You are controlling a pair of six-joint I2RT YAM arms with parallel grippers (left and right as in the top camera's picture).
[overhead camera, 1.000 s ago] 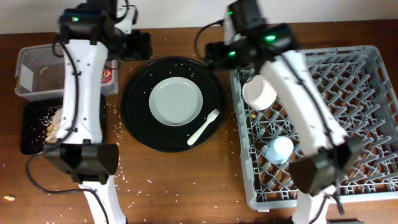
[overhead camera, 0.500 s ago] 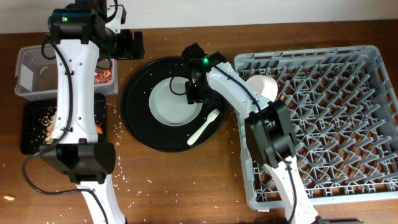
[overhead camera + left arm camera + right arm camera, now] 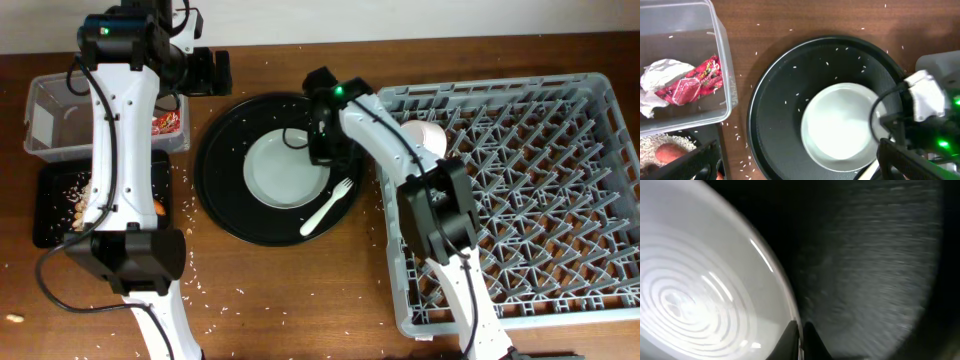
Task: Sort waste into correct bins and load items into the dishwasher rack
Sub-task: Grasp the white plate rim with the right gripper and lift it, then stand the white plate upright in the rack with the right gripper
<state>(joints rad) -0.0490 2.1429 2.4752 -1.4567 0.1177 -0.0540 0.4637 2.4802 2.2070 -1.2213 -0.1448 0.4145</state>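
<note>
The robot's right gripper should next lift, carry the plate (image 3: pixel 285 168) over the rack's slots past the bowl (image 3: pixel 425 135), tilt it upright and lower it in, because those slots are empty.
The pale grey plate (image 3: pixel 285 168) lies in the round black tray (image 3: pixel 222 190), with the white fork (image 3: pixel 328 205) beside it. My right gripper (image 3: pixel 318 150) is shut on the plate's upper right rim; in the right wrist view its fingertips (image 3: pixel 790 339) pinch the plate's edge (image 3: pixel 799 330). My left gripper (image 3: pixel 802 162) hangs open above the tray and plate (image 3: pixel 840 125), holding nothing. The clear tub (image 3: pixel 722 60) holds the white napkin (image 3: pixel 660 70) and red wrapper (image 3: pixel 690 82). The carrot (image 3: pixel 667 154) and rice lie in the shallow black tray (image 3: pixel 48 225). The bowl (image 3: pixel 425 135) sits in the dishwasher rack (image 3: pixel 560 200).
Rice grains are scattered over the brown table around the round tray and near the front left. The right arm reaches from the rack's left side across to the plate. The left arm stretches along the table's left over the two bins.
The right arm swung from over the rack to the plate, and its jaws closed on the plate's rim. The left arm shifted slightly left, then held still.
</note>
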